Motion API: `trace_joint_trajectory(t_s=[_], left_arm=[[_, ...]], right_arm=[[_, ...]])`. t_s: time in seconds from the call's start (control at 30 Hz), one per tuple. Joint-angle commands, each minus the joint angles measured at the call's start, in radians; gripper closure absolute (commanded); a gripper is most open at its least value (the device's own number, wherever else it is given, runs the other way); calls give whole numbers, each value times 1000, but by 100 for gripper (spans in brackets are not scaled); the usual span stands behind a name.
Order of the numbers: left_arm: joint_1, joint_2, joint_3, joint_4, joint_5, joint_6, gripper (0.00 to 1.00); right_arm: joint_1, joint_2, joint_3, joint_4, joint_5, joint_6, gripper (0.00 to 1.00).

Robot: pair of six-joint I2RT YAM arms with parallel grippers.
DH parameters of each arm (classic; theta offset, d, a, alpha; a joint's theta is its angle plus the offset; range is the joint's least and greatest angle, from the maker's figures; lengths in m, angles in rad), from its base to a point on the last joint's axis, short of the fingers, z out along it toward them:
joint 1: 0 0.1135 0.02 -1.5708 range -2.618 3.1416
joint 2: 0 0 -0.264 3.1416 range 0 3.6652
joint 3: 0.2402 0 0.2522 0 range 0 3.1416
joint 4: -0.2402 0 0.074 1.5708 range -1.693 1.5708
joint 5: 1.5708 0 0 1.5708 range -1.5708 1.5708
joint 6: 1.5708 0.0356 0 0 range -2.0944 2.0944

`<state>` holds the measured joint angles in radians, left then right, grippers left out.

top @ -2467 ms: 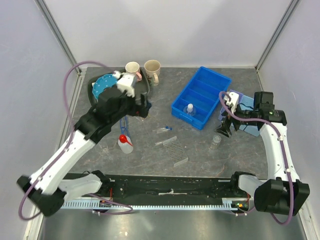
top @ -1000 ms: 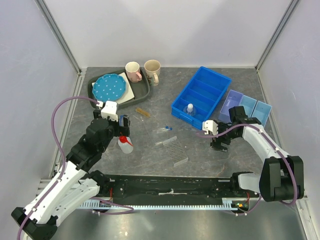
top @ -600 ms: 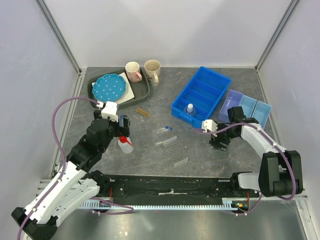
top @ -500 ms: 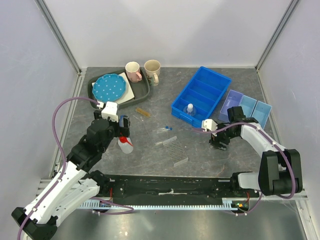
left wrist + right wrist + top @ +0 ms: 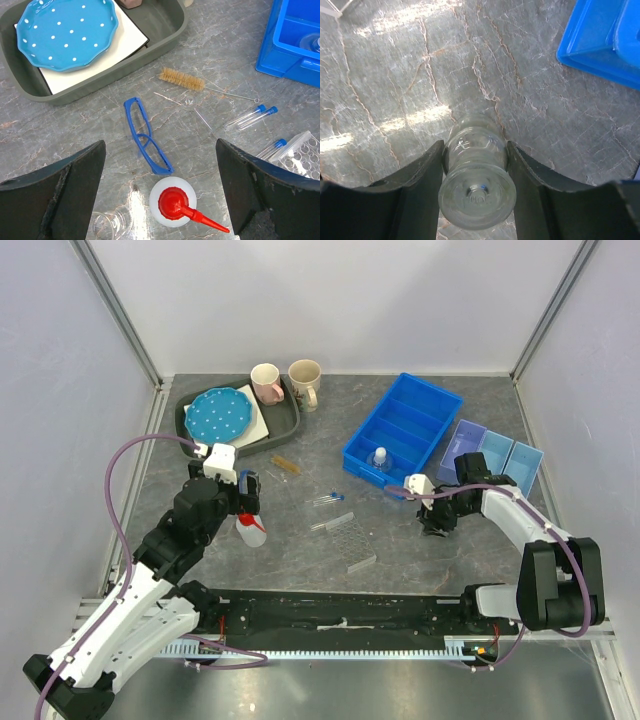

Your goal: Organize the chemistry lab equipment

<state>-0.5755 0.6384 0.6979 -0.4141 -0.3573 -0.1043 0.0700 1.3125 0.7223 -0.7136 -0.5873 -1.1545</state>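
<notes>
The glass vessel (image 5: pixel 476 180) will next be lifted outward over the blue bin by my right gripper, then lowered into the empty section of the bin beside the small clear bottle with the white cap.
My right gripper (image 5: pixel 437 523) (image 5: pixel 475 160) is shut on a small clear glass vessel (image 5: pixel 476 180); both fingers press its sides just above the stone table. My left gripper (image 5: pixel 250 488) (image 5: pixel 160 165) hangs open over the red-capped squeeze bottle (image 5: pixel 250 528) (image 5: pixel 172 202), touching nothing. The blue-framed safety glasses (image 5: pixel 145 132) lie just beyond the bottle. A clear beaker (image 5: pixel 107 225) stands to the bottle's left. The tan brush (image 5: pixel 285 464) (image 5: pixel 182 80) lies near the grey tray. Blue-capped tubes (image 5: pixel 326 499) (image 5: pixel 247 117) and the clear tube rack (image 5: pixel 347 530) (image 5: pixel 302 155) sit mid-table.
A blue divided bin (image 5: pixel 405 430) holds a small clear bottle with a white cap (image 5: pixel 380 458). A light-blue tray (image 5: pixel 495 455) lies behind the right arm. The grey tray (image 5: pixel 290 420) with the dotted plate (image 5: pixel 220 412) and two mugs (image 5: pixel 285 380) are at the back left.
The right gripper came down around the glass vessel and its fingers closed onto it. The left arm swung back from the tray to above the squeeze bottle, then held still.
</notes>
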Motion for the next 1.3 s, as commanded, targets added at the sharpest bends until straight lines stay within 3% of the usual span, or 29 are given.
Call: trace_joint_trajectory(t_s=[0.0,0.27,0.5,0.77,1.27], left_arm=[[5,-14,0,43,6,37,3],[5,-19,-1,43,1,41,4],[5,-26,-6,41,-9,43,4],[5,-5,-6,38,-34,46,4],[5,43,-8,32,-55,64,4]], right_arm=[[4,-25,78,-3,-77,71,76],[4,34,402,-136,-54,298,77],[16,203,722,-34,-2,530,77],[96,359,766,247,201,711,76],[166,597,730,439,412,796,73]])
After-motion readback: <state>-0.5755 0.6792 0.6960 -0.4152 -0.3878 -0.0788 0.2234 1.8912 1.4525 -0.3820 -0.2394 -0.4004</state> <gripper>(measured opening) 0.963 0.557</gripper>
